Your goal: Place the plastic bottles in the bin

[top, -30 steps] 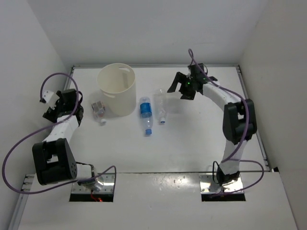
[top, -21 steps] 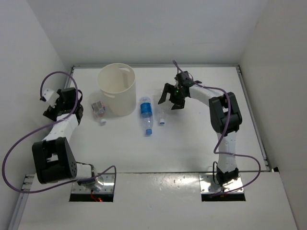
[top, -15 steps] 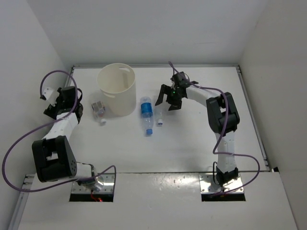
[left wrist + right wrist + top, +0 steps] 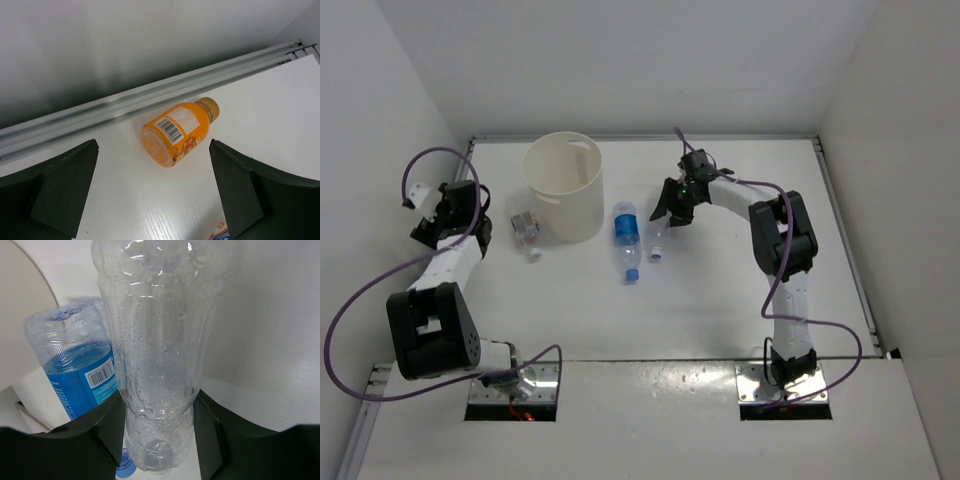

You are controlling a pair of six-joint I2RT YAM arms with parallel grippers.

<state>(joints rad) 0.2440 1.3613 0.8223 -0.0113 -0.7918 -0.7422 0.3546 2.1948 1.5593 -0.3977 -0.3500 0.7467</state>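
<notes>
The bin's opening (image 4: 561,168) is higher and to my right gripper's left in the top view, so next it will lift, cross over and release the plain clear bottle.
My right gripper (image 4: 670,208) is shut on the plain clear bottle (image 4: 160,365), its dark fingers (image 4: 107,430) pressed against both sides of the body around the middle. That bottle (image 4: 657,236) lies on the table with its white cap toward the arms. Just left of it lies the blue-labelled bottle (image 4: 623,230) (image 4: 82,375). The cream bin (image 4: 563,185) stands upright further left. A short clear bottle (image 4: 527,230) lies left of the bin. My left gripper (image 4: 450,212) (image 4: 155,195) hangs open above the table, and the orange bottle (image 4: 177,131) lies on its side just beyond its fingertips.
An aluminium rail (image 4: 125,105) runs along the table edge right behind the orange bottle, with the enclosure wall above it. White walls close in the table on the left, back and right. The bin's wall (image 4: 20,315) shows at the left of the right wrist view.
My right arm swung left to the plain clear bottle and its jaws closed on it. The left arm has barely moved and stays open.
</notes>
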